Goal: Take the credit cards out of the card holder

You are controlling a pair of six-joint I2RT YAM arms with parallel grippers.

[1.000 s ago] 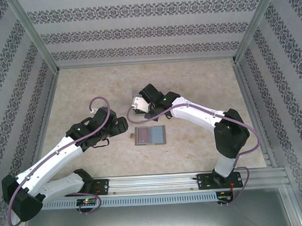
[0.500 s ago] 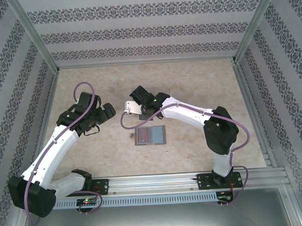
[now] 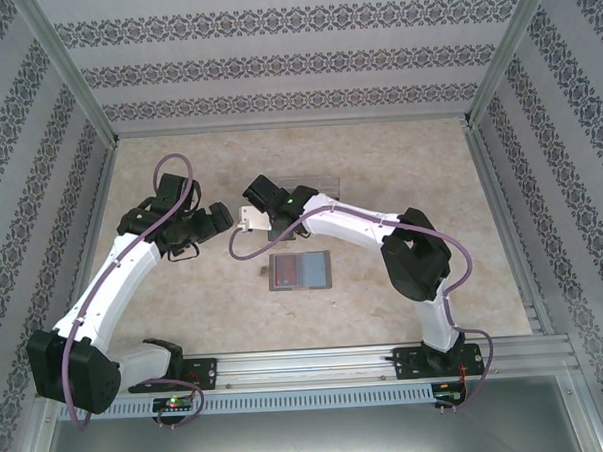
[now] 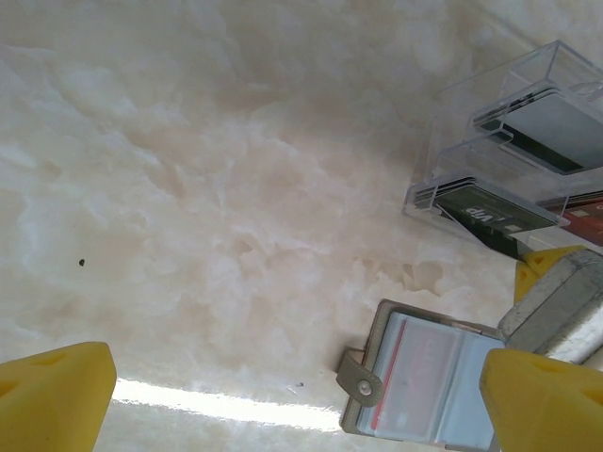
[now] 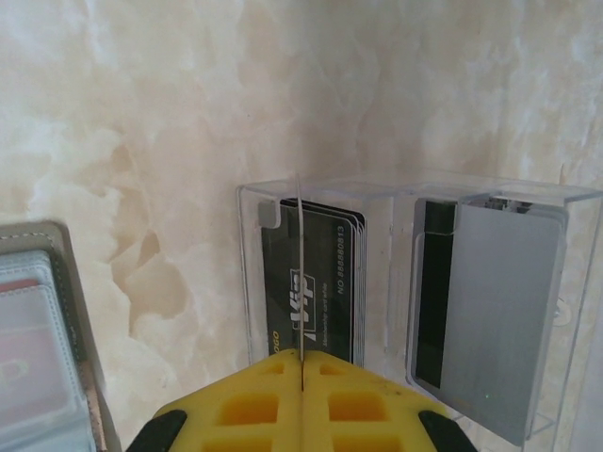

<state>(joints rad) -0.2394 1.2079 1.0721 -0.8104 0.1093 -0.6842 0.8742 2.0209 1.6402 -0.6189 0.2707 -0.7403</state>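
The compartment of black cards lies open below the right gripper, so the gripper should move down toward it next and release the thin black credit card there.
The card holder (image 3: 300,270) lies open on the table, a reddish credit card (image 3: 284,272) showing in its left pocket. In the left wrist view the card holder (image 4: 424,388) has its snap tab at the left and a credit card (image 4: 415,372) with a red edge behind the pale pocket. My right gripper (image 3: 259,216) is shut on a thin black credit card (image 3: 247,218), held above and left of the holder. The right wrist view shows that card (image 5: 299,273) edge-on between the fingers of the right gripper (image 5: 300,363). My left gripper (image 3: 219,220) (image 4: 301,405) stands open over bare table, left of the holder.
A clear box (image 5: 405,282) with more than two compartments holds black cards (image 5: 325,282) in one, a grey card (image 5: 495,311) in another and red cards in a third. It sits behind the holder, partly under the right arm (image 3: 341,219). The clear box (image 4: 509,160) also appears at the upper right of the left wrist view.
My right gripper has carried the black card leftward. The left arm has swung back and left, away from the holder, its gripper still open.
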